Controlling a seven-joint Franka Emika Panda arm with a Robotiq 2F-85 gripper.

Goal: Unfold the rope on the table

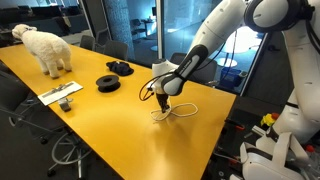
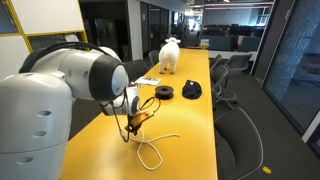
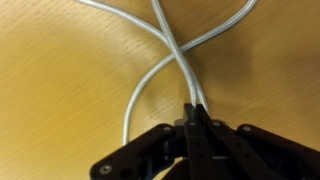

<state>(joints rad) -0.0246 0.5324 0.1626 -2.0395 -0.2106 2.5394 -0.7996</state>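
The rope's parts cross in loops, so next I will pull my gripper with the pinched rope over the bare table toward the office chairs and let go of the rope there.
The rope [image 3: 150, 70] is a thin white cord lying in crossing loops on the yellow-orange table [image 1: 110, 130]. In the wrist view my gripper [image 3: 196, 108] has its fingers pressed together with the rope's strands pinched between the tips. In both exterior views the rope [image 1: 172, 111] [image 2: 150, 148] hangs from the gripper [image 1: 160, 97] [image 2: 131, 122] and curls onto the table just below it. The rest of the rope lies slack in wide crossing loops on the table around and beside the gripper.
A white toy sheep [image 1: 46, 48] stands at the far end of the table. A black coiled disc and a crumpled black cloth lie beyond the gripper. A white strip with small items [image 1: 62, 93] lies near an edge. Office chairs [image 2: 235, 125] line the table.
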